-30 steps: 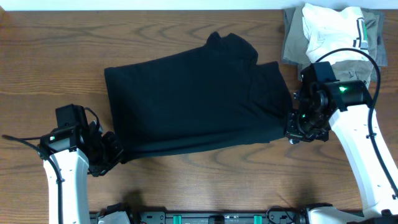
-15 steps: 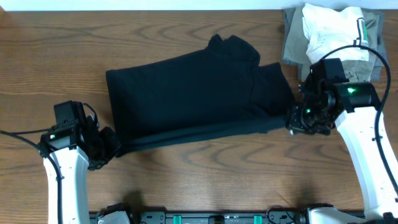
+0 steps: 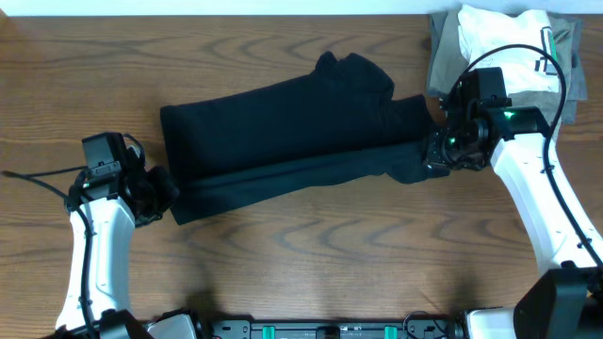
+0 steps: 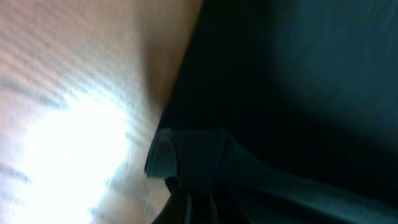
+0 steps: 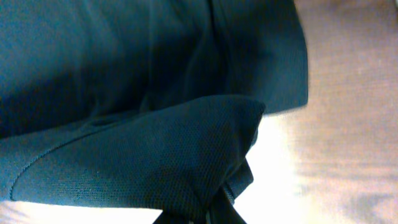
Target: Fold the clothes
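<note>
The right gripper moves down and outward toward the middle of the clothes [image 3: 283, 132] next, then opens, as the held corner is still raised above the lower layer.
The black clothes [image 3: 283, 132] lie across the middle of the wooden table, with the near long edge lifted and rolled back over the rest. My left gripper [image 3: 168, 191] is shut on the near left corner of the clothes [image 4: 193, 165]. At the right end, my right gripper [image 3: 431, 162] is shut on the near right corner of the clothes [image 5: 161, 155], which bunches up over the lower layer. In both wrist views the fingertips are buried in dark fabric.
A pile of folded garments sits at the back right corner: a white one with striped trim [image 3: 504, 42] on top of olive-grey ones [image 3: 443, 61]. Bare wooden table [image 3: 311, 264] runs along the front.
Both grippers have moved away from the front edge, carrying the near edge of the clothes up and over. The visible black area has become narrower.
</note>
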Available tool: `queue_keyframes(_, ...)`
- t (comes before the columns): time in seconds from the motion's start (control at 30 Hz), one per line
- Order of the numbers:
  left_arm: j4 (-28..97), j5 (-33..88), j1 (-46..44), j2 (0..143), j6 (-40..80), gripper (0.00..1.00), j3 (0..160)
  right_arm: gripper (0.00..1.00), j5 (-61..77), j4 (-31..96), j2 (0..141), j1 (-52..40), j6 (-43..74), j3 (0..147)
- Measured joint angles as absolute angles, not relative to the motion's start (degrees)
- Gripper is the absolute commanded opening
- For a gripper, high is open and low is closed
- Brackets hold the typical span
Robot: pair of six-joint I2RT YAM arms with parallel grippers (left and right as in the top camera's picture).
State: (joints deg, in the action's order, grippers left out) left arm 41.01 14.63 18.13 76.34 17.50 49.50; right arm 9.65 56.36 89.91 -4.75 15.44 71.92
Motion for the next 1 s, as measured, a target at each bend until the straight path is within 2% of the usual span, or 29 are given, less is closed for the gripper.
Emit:
queue_keyframes(0.5, 30.5, 13.9, 12.4, 82.8, 17.5, 0.06, 49.5, 0.01, 9.3, 47.2, 98.8, -4.8, 14.2, 71.9)
queue_keyframes(0.97, 24.8, 11.6, 12.1, 90.3, 17.5, 0.06, 49.5, 0.01, 9.2, 39.4, 105.8, -4.8, 13.1, 71.9)
queue_keyframes(1.0, 24.4, 11.6, 12.1, 90.5, 17.5, 0.07, 49.5, 0.04, 9.2, 38.8, 105.9, -4.8, 13.1, 71.9)
